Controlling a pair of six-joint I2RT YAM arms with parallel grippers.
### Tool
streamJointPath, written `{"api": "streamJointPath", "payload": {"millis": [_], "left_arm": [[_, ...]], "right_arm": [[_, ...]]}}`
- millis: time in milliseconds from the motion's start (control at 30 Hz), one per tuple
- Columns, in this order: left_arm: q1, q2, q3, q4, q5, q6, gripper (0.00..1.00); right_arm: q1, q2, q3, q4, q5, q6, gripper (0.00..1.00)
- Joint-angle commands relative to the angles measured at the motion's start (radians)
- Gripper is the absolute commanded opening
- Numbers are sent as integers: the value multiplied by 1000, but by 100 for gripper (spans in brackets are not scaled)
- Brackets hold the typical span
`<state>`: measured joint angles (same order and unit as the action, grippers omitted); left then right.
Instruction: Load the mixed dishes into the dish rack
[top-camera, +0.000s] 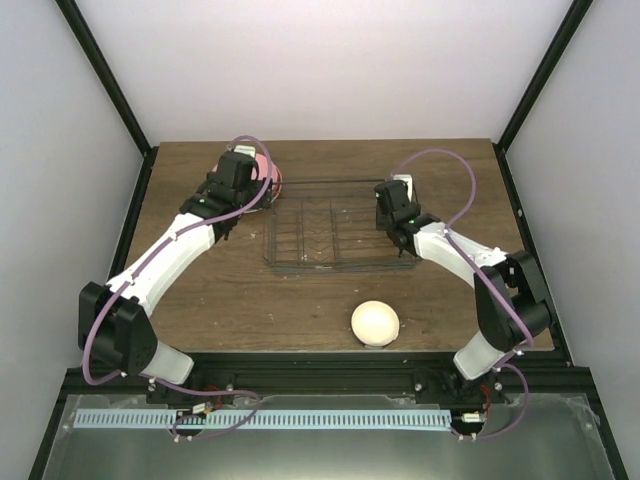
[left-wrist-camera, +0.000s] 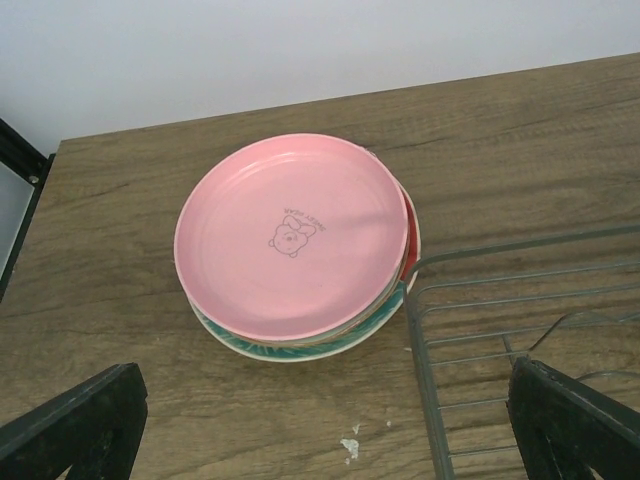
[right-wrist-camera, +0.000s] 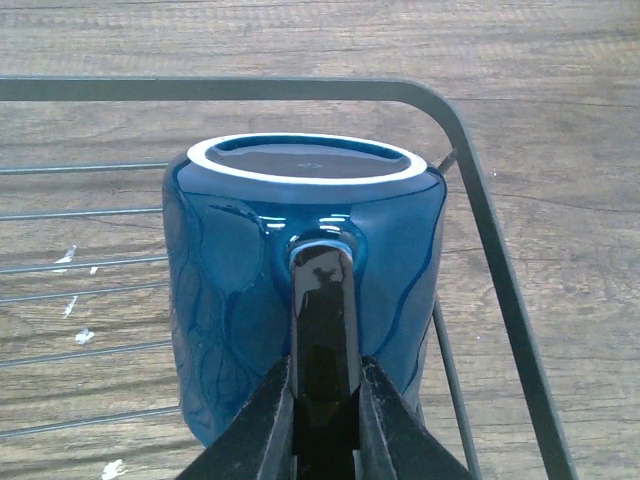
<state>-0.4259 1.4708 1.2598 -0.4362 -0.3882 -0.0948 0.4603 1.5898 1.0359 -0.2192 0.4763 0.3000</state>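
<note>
My right gripper lowers the dark blue mug onto the bottom wires inside the rack's corner next.
A pink plate (left-wrist-camera: 292, 235) tops a stack at the dish rack's (top-camera: 330, 235) left end. Under it show a pale plate rim (left-wrist-camera: 354, 329) and a teal-and-red patterned plate (left-wrist-camera: 304, 351). My left gripper (left-wrist-camera: 325, 440) hovers open just short of the stack, its fingers (left-wrist-camera: 80, 420) spread wide with nothing between them. In the right wrist view a dark blue mug (right-wrist-camera: 300, 250) is upside down, base up, inside the rack's right corner. My right gripper (right-wrist-camera: 323, 420) is shut on its handle. A cream bowl (top-camera: 375, 323) sits upright near the table's front edge.
The rack's wire corner (left-wrist-camera: 520, 300) lies right beside the plate stack. White flecks (left-wrist-camera: 350, 447) dot the wood near it. Dark frame posts and pale walls close in the table on three sides.
</note>
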Motion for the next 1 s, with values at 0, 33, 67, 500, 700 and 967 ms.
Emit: {"api": "streamJointPath", "payload": {"millis": [0, 33, 67, 500, 700, 967], "left_arm": [[3, -12, -11, 24, -17, 13, 100], [3, -10, -12, 26, -17, 16, 100], [3, -10, -13, 28, -16, 18, 100], [3, 14, -17, 37, -2, 18, 100], [4, 17, -25, 38, -4, 21, 100], [3, 27, -28, 32, -5, 17, 100]], "right_arm": [[8, 2, -7, 180, 101, -71, 1], [8, 1, -18, 210, 111, -87, 1], [9, -2, -30, 238, 125, -104, 1], [11, 41, -131, 404, 106, -141, 1], [14, 62, -183, 446, 70, -125, 4], [26, 37, -183, 393, 41, -107, 26]]}}
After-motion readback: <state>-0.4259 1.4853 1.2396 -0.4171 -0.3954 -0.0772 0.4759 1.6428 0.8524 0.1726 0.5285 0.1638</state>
